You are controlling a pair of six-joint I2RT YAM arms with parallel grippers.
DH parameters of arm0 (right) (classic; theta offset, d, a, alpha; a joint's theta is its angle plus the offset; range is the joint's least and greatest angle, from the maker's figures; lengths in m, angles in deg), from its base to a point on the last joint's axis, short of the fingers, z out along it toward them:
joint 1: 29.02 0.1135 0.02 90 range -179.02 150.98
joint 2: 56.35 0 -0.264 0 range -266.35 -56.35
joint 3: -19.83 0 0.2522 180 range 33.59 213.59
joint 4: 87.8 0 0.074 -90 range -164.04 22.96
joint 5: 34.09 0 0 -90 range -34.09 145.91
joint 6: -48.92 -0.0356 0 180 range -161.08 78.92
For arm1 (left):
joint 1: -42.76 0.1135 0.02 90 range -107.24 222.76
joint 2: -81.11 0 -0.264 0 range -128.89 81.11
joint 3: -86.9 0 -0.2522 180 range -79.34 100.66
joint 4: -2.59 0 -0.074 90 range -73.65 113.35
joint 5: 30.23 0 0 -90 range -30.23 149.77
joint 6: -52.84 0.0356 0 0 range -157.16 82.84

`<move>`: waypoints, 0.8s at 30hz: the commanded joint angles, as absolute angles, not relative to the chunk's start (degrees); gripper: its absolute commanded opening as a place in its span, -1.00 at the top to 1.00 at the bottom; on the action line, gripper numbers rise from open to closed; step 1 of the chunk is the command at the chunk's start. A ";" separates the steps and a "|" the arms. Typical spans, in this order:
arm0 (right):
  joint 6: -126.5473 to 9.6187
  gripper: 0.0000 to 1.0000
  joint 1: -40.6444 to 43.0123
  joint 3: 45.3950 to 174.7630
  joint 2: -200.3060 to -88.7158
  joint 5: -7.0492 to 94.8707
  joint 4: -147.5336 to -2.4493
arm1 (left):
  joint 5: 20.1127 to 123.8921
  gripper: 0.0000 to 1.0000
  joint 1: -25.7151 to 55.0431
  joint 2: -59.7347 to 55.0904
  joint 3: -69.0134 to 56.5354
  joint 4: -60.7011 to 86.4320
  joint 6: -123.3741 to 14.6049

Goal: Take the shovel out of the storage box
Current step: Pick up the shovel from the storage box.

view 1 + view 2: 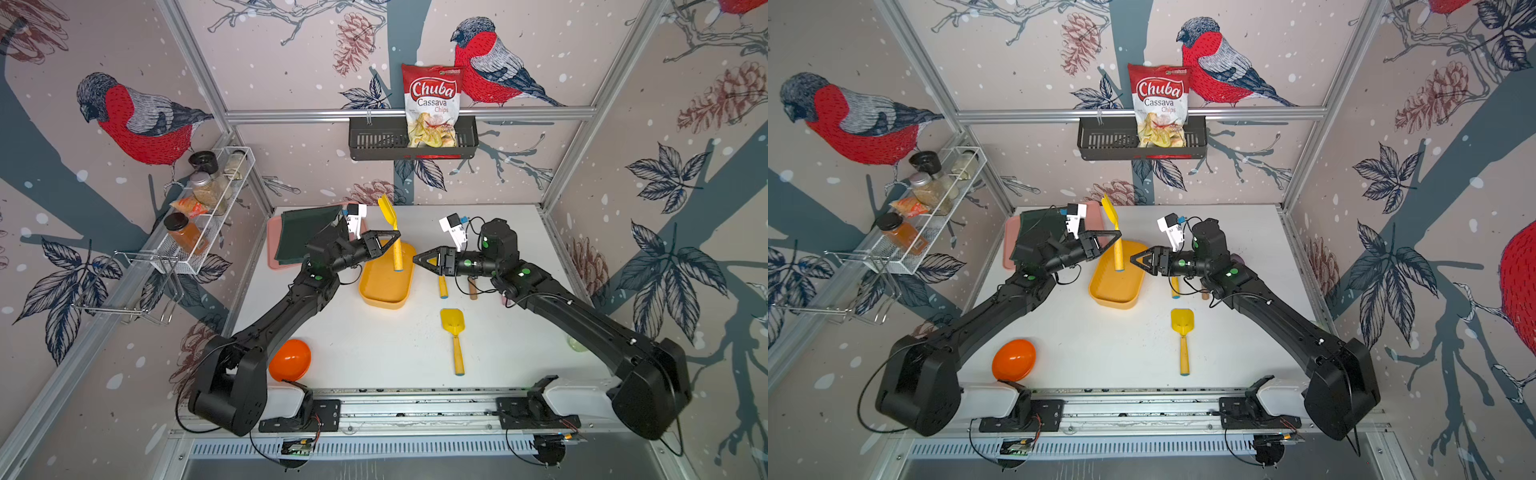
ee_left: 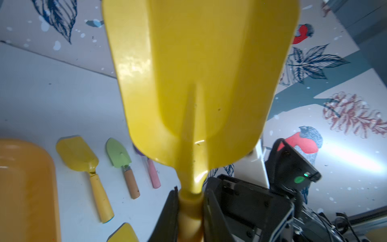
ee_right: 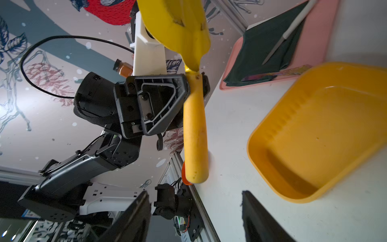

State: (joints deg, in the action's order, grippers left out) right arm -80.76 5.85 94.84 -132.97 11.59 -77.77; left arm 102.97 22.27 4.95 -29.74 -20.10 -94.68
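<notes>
Next, my right gripper should move across toward the upright shovel and close around the lower part of its handle (image 1: 397, 257) (image 3: 196, 141), because my left gripper leaves that part of the handle bare.
My left gripper (image 1: 395, 239) (image 2: 190, 209) is shut on the handle of a yellow shovel (image 1: 398, 253) (image 2: 199, 73), just below the blade. The shovel stands upright with its blade up. In both top views its handle end hangs over the yellow-orange storage box (image 1: 386, 291) (image 1: 1117, 293). Seen from the right wrist, the shovel (image 3: 194, 136) is lifted beside the storage box (image 3: 314, 136), whose inside is bare. My right gripper (image 1: 417, 259) (image 3: 194, 215) is open with nothing in it, just right of the box and pointing at the shovel.
A second yellow shovel (image 1: 453, 336) lies on the white table in front. Under the right arm lie another yellow shovel (image 2: 83, 159), a green trowel (image 2: 121, 157) and a pink handle (image 2: 154, 174). An orange bowl (image 1: 289, 359) sits front left, a pink tray (image 1: 274, 253) with dark cloth back left.
</notes>
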 commanded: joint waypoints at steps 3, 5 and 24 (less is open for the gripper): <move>-85.14 -0.39 6.93 98.48 -137.15 2.69 -90.03 | 104.34 1.00 22.46 5.85 -33.58 -37.66 -103.24; -85.27 -0.36 8.24 100.47 -138.72 1.84 -90.77 | 104.50 1.00 22.46 5.63 -33.94 -37.77 -103.17; -84.09 0.21 9.47 105.79 -147.22 -0.25 -88.65 | 104.06 1.00 22.48 4.76 -35.79 -40.83 -103.88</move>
